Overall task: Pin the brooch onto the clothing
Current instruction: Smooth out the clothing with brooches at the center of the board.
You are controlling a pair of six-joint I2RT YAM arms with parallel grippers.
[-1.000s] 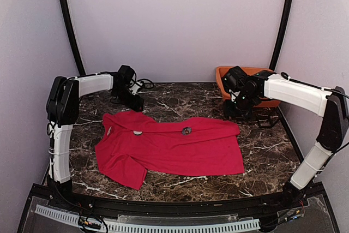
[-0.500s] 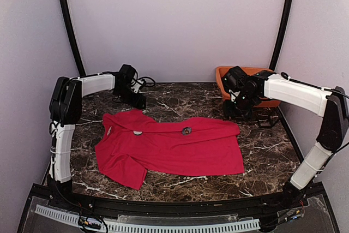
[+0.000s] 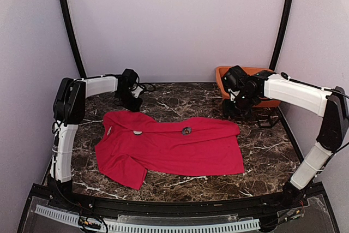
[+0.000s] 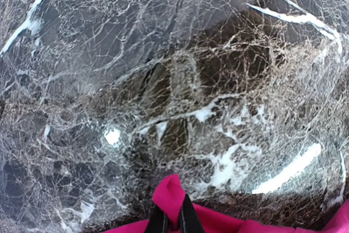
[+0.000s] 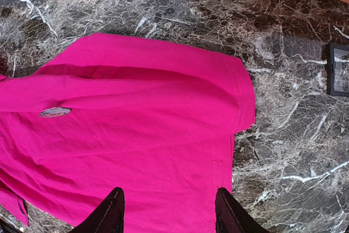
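Observation:
The clothing pinched in my left gripper will next be pulled outward to flatten its fold, and I will release it on the bare marble, which lies outward of the gripper.
The clothing (image 3: 174,148), a red T-shirt, lies spread across the marble table. The brooch (image 3: 186,130), small and round, sits on a fold near its far edge; in the right wrist view the brooch (image 5: 55,112) shows as a grey oval. My left gripper (image 3: 131,102) is at the shirt's far-left corner. In the left wrist view this gripper (image 4: 170,214) is shut on a raised pinch of the clothing (image 4: 170,192). My right gripper (image 5: 169,200) hangs open above the clothing (image 5: 142,145) near its right sleeve, holding nothing.
An orange tray (image 3: 224,72) stands at the back right behind the right arm. A dark flat rectangular object (image 5: 338,69) lies on the marble to the right of the sleeve. A pale oval patch (image 3: 138,132) shows near the shirt's collar.
My left gripper has gone from open to shut, pinching the shirt's far-left edge, and the left arm shifted slightly. The right arm and the brooch have not moved.

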